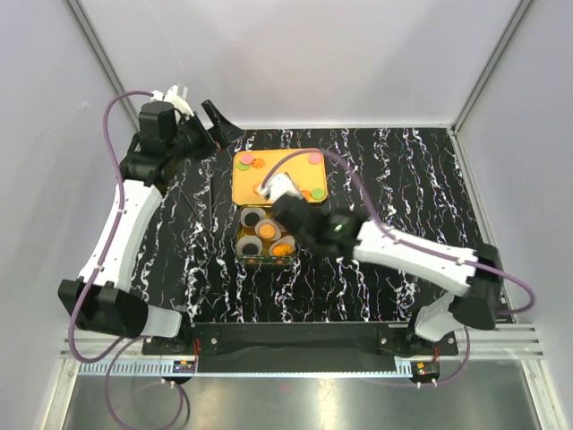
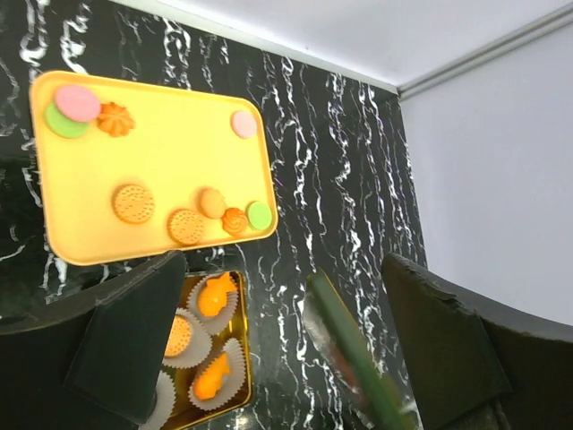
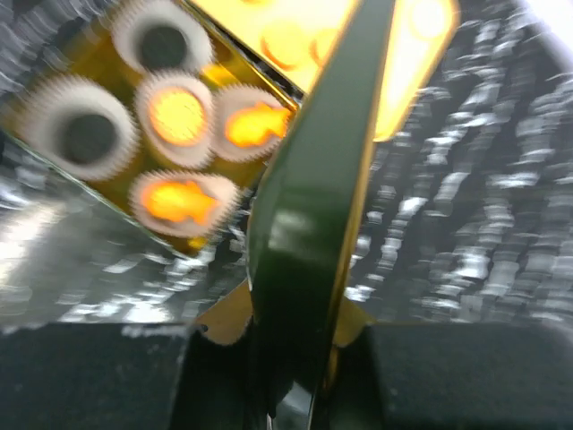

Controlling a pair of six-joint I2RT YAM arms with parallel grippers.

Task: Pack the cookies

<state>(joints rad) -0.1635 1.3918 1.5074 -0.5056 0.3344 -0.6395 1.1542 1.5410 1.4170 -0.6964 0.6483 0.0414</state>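
The edge-up lid should next be turned flat by my right gripper, lowered onto the rim of the gold tin (image 1: 243, 255) (image 3: 165, 125) below and released, as the gold tin's filled cups are uncovered.
Loose cookies (image 2: 133, 203), orange, pink and green, lie on a yellow tray (image 2: 179, 152) at the back middle (image 1: 269, 159). In front of it a gold tin (image 1: 243, 255) holds white paper cups with orange cookies (image 2: 218, 296) and dark ones (image 3: 87, 139). My right gripper (image 3: 300, 358) is shut on a dark green tin lid (image 3: 313, 206), held edge-up beside the tin's right side (image 1: 295, 219). The lid also shows in the left wrist view (image 2: 358, 358). My left gripper (image 1: 208, 134) is open and empty, raised at the back left, above the table, its fingers (image 2: 125, 349) wide apart.
The table is black marble-patterned (image 1: 403, 170) with white walls round it. The tray and tin sit close together in the middle. The right arm (image 1: 403, 251) stretches from the near right corner across to the tin.
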